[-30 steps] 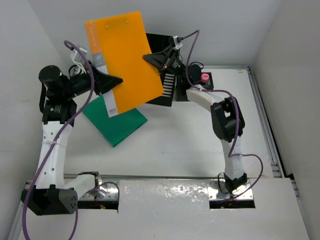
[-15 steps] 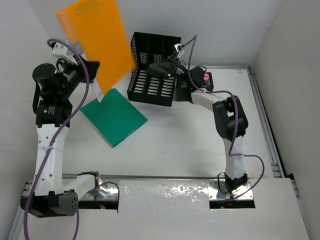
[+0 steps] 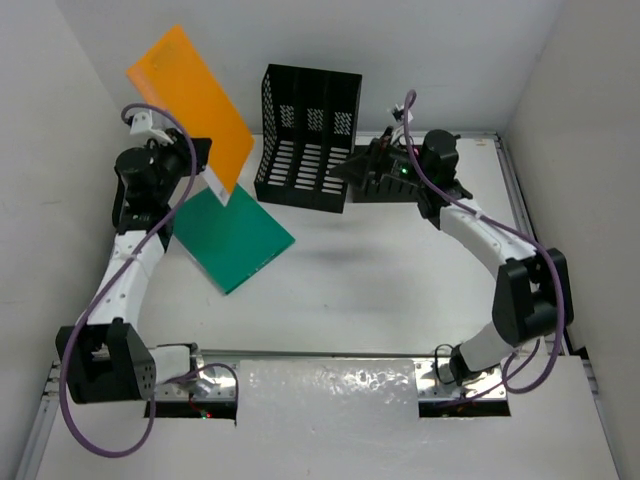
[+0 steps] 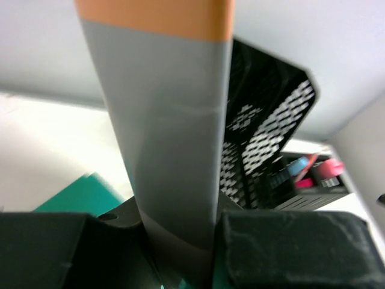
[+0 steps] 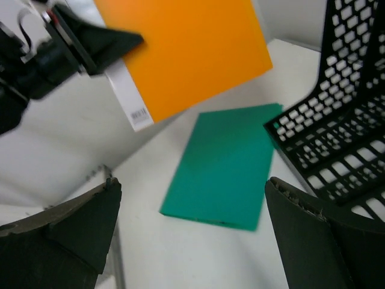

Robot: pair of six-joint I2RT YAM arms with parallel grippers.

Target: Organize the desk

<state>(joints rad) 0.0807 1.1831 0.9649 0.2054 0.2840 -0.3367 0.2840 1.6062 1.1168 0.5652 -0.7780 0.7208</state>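
My left gripper needs to swing across to the right in the top view, turn, go down and let go, because the holder's empty slot is there by the green folder.
My left gripper [image 3: 205, 165] is shut on the grey-white spine edge of an orange folder [image 3: 190, 100], holding it tilted in the air above the desk's [image 3: 380, 290] far left. In the left wrist view the spine [image 4: 162, 150] fills the gap between the pads of that gripper [image 4: 180, 241]. A green folder [image 3: 230, 235] lies flat on the desk below it. A black slotted file holder [image 3: 305, 140] stands at the back middle. My right gripper [image 3: 350, 172] hovers open and empty just right of the holder; its wrist view shows the gripper [image 5: 192, 186] wide above the green folder [image 5: 225, 165].
A small black tray with pink and blue items [image 4: 307, 180] sits right of the file holder [image 4: 264, 132]. Metal rails [image 3: 530, 240] run along the desk's right edge. White walls close in the back and both sides.
My right gripper let go of the orange folder, opened wide and drew back to the right. The left arm swung the folder leftward, uncovering the file holder.
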